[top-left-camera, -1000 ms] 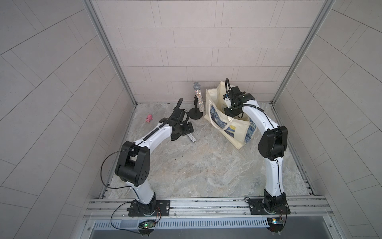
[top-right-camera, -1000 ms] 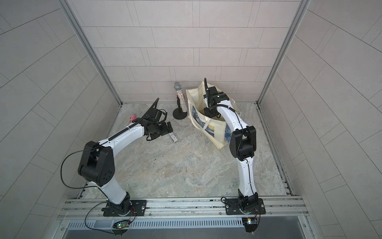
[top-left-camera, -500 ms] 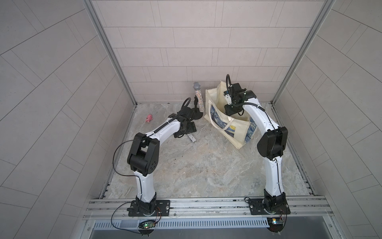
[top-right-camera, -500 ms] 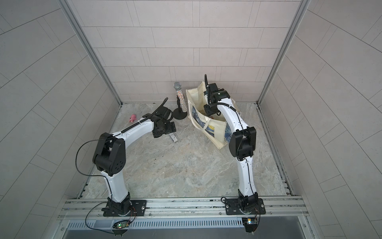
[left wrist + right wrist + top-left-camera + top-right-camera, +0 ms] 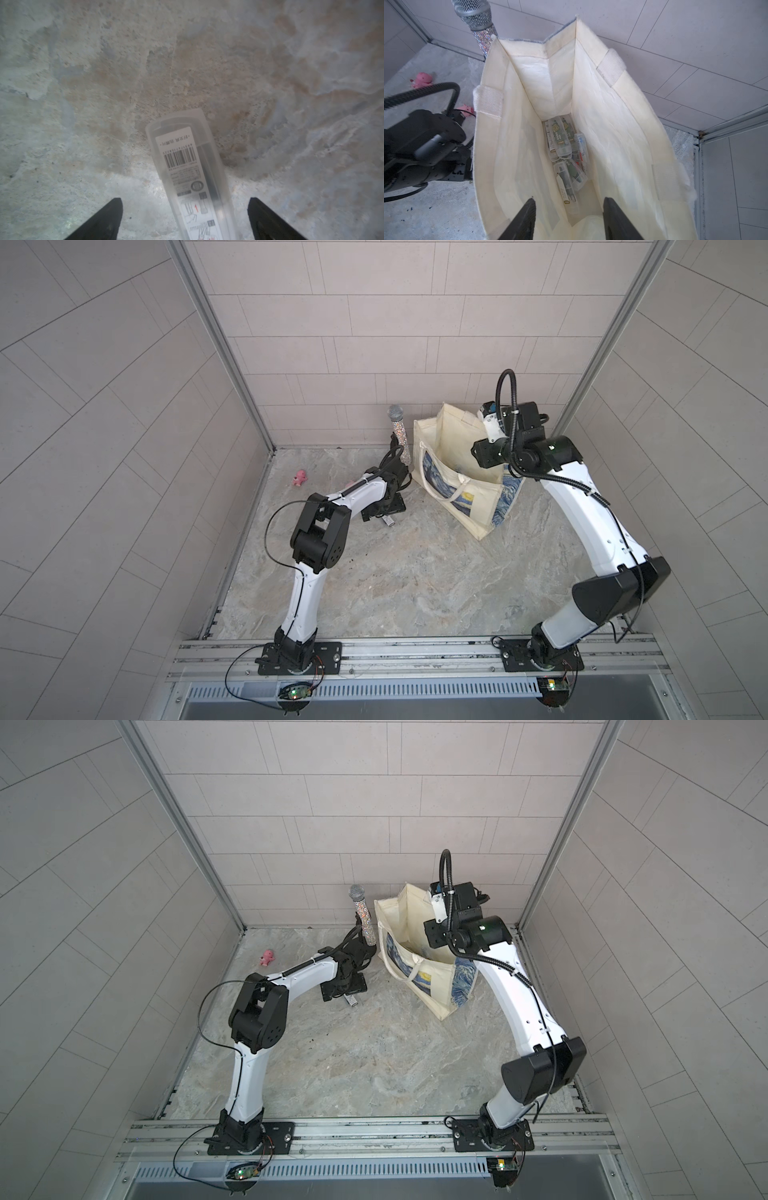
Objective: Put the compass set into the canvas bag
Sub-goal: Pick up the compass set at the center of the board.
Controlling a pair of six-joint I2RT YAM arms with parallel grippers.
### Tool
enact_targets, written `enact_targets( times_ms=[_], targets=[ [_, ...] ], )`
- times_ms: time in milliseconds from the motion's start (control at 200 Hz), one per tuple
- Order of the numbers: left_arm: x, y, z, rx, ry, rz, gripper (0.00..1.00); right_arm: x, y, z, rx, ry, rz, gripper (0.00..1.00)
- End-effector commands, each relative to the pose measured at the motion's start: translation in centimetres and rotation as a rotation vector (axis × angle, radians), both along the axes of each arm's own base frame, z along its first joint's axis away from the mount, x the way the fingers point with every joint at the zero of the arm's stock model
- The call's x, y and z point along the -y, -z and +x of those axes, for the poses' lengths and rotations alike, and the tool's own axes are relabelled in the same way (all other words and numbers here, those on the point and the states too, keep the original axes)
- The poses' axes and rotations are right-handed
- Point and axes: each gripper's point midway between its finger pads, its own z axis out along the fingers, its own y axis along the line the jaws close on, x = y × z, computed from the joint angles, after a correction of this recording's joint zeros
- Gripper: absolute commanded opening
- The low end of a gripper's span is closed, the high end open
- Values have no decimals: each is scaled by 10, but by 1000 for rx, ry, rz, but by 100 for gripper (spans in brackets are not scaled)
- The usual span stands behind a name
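The left gripper will go down and close on the long sides of the compass set (image 5: 388, 521), because the set lies flat below, between the two open fingers.
A clear plastic compass set (image 5: 187, 172) with a barcode label lies flat on the stone floor (image 5: 207, 62). My left gripper (image 5: 185, 199) hangs just over it, open, one finger on each side and neither touching it. In both top views this set (image 5: 388, 521) (image 5: 352, 1001) pokes out from under the left wrist. The canvas bag (image 5: 465, 497) (image 5: 432, 986) stands open at the back right. My right gripper (image 5: 569, 199) is open above the bag's mouth with nothing between its fingers. Several compass sets (image 5: 562, 141) lie at the bottom of the bag (image 5: 612, 124).
A glittery microphone (image 5: 399, 435) on a stand rises just left of the bag, close to the left wrist. A small pink toy (image 5: 300, 478) lies near the back left wall. Tiled walls enclose the floor on three sides; the bag is near the back right corner.
My right gripper's jaws have opened above the bag. The left arm has drawn its elbow in toward the middle, and its gripper has settled over the compass set on the floor.
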Motion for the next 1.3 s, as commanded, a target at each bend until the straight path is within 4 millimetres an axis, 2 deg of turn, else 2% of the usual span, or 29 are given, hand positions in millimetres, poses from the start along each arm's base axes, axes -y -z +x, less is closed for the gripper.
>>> enact_targets(
  times_ms=[0,205,310,470,751,971,1116,1296],
  targets=[
    [-3,5,0,-17,-41,36,98,-6,-15,2,66,-10,51,55],
    [-9,25,0,-53,-78,39,90,-8,-22,-5,94,-30,77,56],
    [-12,36,-3,-70,-90,18,81,-8,-20,-5,90,-27,73,56],
    [-10,37,-5,-52,-103,-26,67,-13,-21,-8,90,-39,88,56],
    [-13,15,-4,35,-134,-123,54,-27,-28,-27,108,-86,157,57],
    [-12,-7,-8,112,-154,-242,41,-45,-19,-44,87,-141,188,57],
    [-11,-42,-5,247,-170,-351,35,-70,-15,-55,73,-212,204,57],
    [-7,-99,-11,357,-154,-468,33,-108,-1,-68,34,-315,238,57]
  ],
)
